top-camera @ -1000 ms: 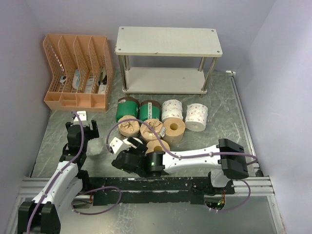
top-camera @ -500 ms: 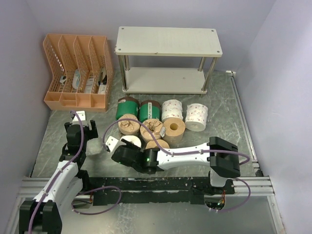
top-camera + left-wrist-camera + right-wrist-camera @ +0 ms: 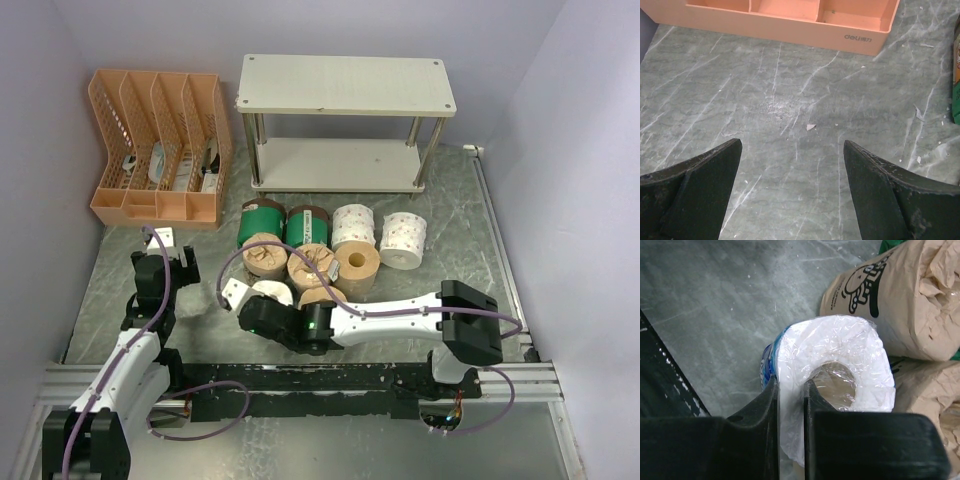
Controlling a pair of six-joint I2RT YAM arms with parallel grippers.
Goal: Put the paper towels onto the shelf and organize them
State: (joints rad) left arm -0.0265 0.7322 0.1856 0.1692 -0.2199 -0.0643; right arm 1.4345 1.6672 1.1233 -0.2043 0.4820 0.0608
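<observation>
I should lift my right gripper, carry the roll outward and release it on the lower board's organizer-side end (image 3: 279,168), as that bare place lies outward of the gripper.
A blue-and-white wrapped roll (image 3: 840,345) of the paper towels lies on the table at the near left of the group (image 3: 270,292). My right gripper (image 3: 790,385) is shut on its wall, one finger inside the core and one outside (image 3: 262,305). Behind it lie brown-paper wrapped rolls (image 3: 263,258), a tan roll (image 3: 355,265), two green rolls (image 3: 262,220) and white patterned rolls (image 3: 404,238). The shelf (image 3: 345,85) stands at the back with both boards bare. My left gripper (image 3: 790,145) hangs open over bare table at the left (image 3: 165,262).
An orange slotted file organizer (image 3: 160,150) (image 3: 790,25) stands at the back left, its base just ahead of my left gripper. A green roll's edge (image 3: 956,75) shows at the right of the left wrist view. Walls enclose the table on three sides.
My right gripper has shifted slightly left and its jaws have closed from wide open onto the wall of the blue-and-white roll. The left arm has hardly moved.
</observation>
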